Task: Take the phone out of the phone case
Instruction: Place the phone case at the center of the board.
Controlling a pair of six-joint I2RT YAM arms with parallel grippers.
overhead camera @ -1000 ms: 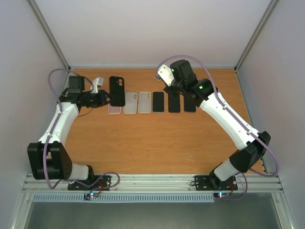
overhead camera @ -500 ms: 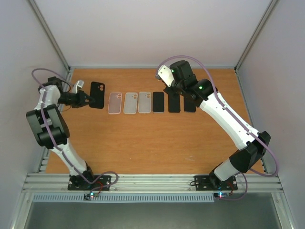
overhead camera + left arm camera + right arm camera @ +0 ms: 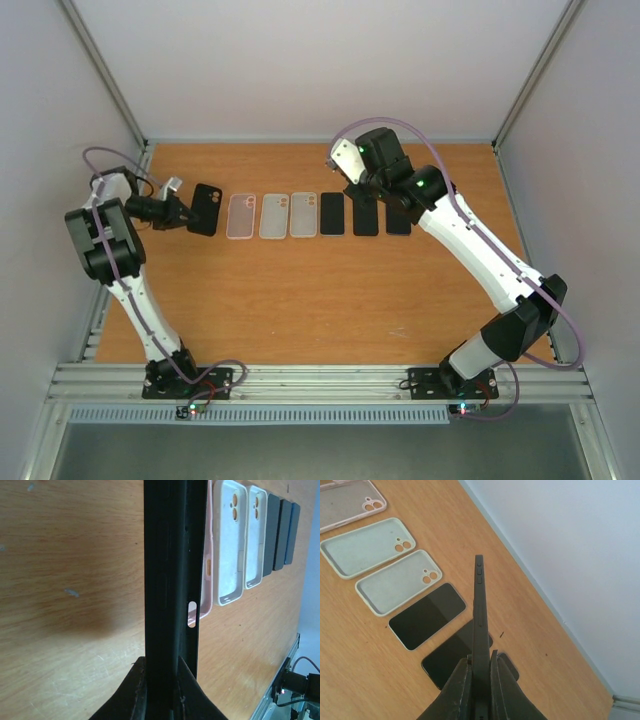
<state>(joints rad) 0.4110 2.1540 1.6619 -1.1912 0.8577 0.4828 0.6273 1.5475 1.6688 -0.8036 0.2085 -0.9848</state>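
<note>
I should next lower the black phone case in my left gripper and release its edge on the bare tabletop (image 3: 218, 225) beside the pink case, the free spot below.
My left gripper (image 3: 186, 213) is shut on a black phone case (image 3: 205, 208) at the far left of the table, just left of the row. In the left wrist view the case (image 3: 172, 570) stands edge-on between my fingers (image 3: 162, 675), a side slot showing. My right gripper (image 3: 480, 667) is shut on a black phone (image 3: 480, 615), held edge-on above the dark phones of the row. In the top view the right gripper (image 3: 358, 186) sits over the row's right part and the held phone is hidden under the arm.
A row lies across the far table: a pink case (image 3: 241, 216), two pale cases (image 3: 273, 215) (image 3: 303, 214), then three dark phones (image 3: 332, 213) (image 3: 366, 215) (image 3: 398, 218). Grey walls close in the left, right and back edges.
My left arm has swung the black case leftwards, away from the row's left end, then lowered it a lot. The right arm has barely moved.
</note>
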